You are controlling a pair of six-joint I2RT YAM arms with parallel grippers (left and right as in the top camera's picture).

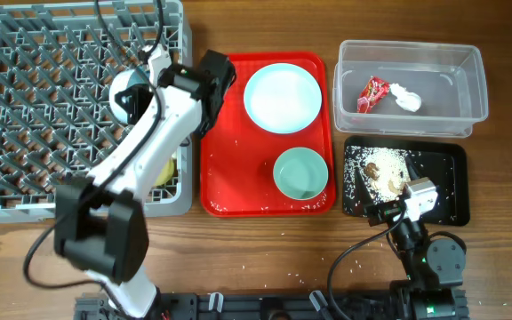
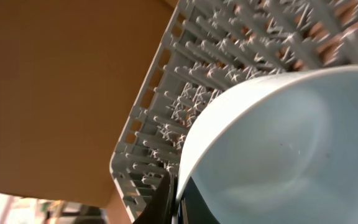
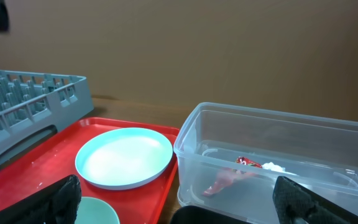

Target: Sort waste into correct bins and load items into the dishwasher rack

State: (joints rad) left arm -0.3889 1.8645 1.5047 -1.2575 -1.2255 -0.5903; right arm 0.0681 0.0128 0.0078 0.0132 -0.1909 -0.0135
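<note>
My left gripper is holding the rim of the pale teal bowl, which still hangs tilted above the rack's wires, so it should go down toward the rack's side by the red tray and let go of the bowl's rim.
My left gripper (image 1: 130,96) is shut on the rim of a pale teal bowl (image 2: 284,149) and holds it tilted over the grey dishwasher rack (image 1: 34,107); the rack's pegs show in the left wrist view (image 2: 185,93). A yellow cup (image 1: 169,169) lies in the rack's right part, mostly hidden by the arm. The pale blue plate (image 1: 282,97) and a second teal bowl (image 1: 301,172) sit on the red tray (image 1: 229,178). The clear tub (image 1: 469,80) holds the red-and-white wrapper (image 1: 372,92) and white tissue (image 1: 407,99). The black tray (image 1: 447,191) holds food scraps (image 1: 382,169). My right gripper (image 3: 179,208) is open by the black tray's near edge. Fork and spoon are out of view.
Rice grains are scattered on the red tray and on the wooden table (image 1: 265,258) in front of it. The right wrist view shows the plate (image 3: 124,157), the tub (image 3: 278,162) and the rack's corner (image 3: 30,99).
</note>
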